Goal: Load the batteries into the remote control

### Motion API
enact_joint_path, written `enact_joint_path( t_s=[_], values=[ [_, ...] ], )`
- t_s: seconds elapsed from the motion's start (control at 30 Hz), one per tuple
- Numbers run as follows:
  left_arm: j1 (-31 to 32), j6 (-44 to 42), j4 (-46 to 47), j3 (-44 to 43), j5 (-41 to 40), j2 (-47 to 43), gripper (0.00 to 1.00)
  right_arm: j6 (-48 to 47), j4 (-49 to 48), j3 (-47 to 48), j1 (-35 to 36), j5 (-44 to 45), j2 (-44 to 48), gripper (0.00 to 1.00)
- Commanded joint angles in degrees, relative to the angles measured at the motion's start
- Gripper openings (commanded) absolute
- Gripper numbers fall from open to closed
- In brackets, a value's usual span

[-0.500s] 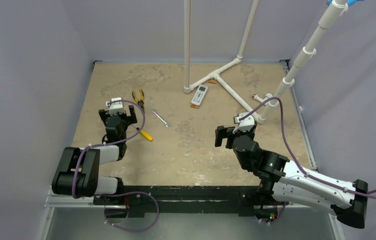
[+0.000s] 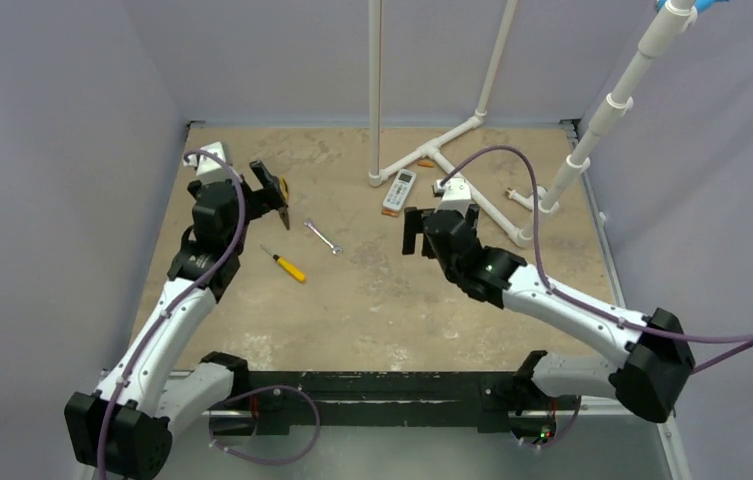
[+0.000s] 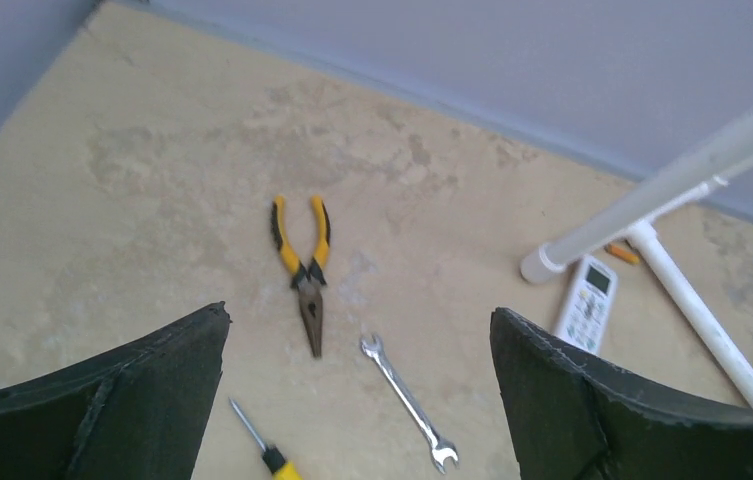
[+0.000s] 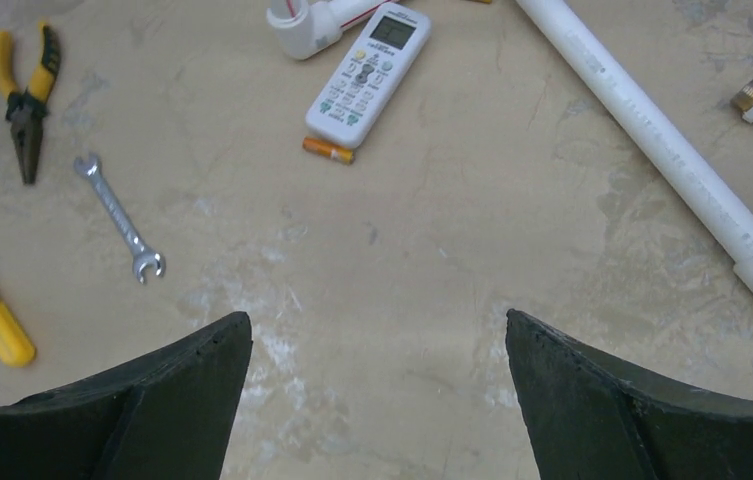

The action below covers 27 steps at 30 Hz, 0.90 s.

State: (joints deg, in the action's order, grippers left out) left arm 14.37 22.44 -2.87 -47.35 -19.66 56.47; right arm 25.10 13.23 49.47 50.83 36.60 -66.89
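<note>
I will move my right gripper outward and down to close around the remote's near button end (image 2: 394,200) (image 4: 346,108), because it has bare table on either side and is clear of the pipe's foot.
The white remote control (image 2: 399,191) lies face up, screen and buttons showing, by the foot of a white pipe; it also shows in the right wrist view (image 4: 370,75) and the left wrist view (image 3: 586,303). One orange battery (image 4: 328,150) lies on the table touching the remote's near end. A second orange battery (image 3: 623,253) lies in front of the pipe joint (image 2: 425,163). My right gripper (image 2: 430,235) is open and empty, just short of the remote (image 4: 377,317). My left gripper (image 2: 262,195) is open and empty over the pliers (image 3: 357,315).
Yellow-handled pliers (image 3: 304,265), a silver wrench (image 2: 324,237) and a yellow-handled screwdriver (image 2: 285,264) lie at the left. A white pipe frame (image 2: 452,170) stands behind and right of the remote. A brass-tipped fitting (image 4: 752,95) lies at the far right.
Both arms have reached away from their bases. The left gripper moved up over the pliers. The right gripper moved left and away, close to the remote. Nothing was picked up.
</note>
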Motion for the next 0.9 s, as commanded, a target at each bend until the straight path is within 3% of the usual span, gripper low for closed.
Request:
enact_joint_path(
  t_s=[0.0,0.1,0.4,0.87],
  values=[
    [-1.0,12.3,-16.9,1.8,6.7,-3.4,1.0,6.2,-7.2,5.2,-7.8,-9.5,-8.5,0.94],
    [-2.6,17.2,-22.8,2.3,7.0,-5.3,1.0,7.2,-9.4,9.6,-9.2,-8.0,-17.2,0.95],
    [-3.0,15.8,-25.1,5.3,9.2,-11.8,0.98,11.9,-9.7,27.2,-11.6,-7.0,-41.2,0.98],
    [-2.9,15.5,-25.4,4.3,13.3,-12.1,0.94,14.4,0.7,51.1,-15.4,0.4,-61.8,0.96]
  ],
)
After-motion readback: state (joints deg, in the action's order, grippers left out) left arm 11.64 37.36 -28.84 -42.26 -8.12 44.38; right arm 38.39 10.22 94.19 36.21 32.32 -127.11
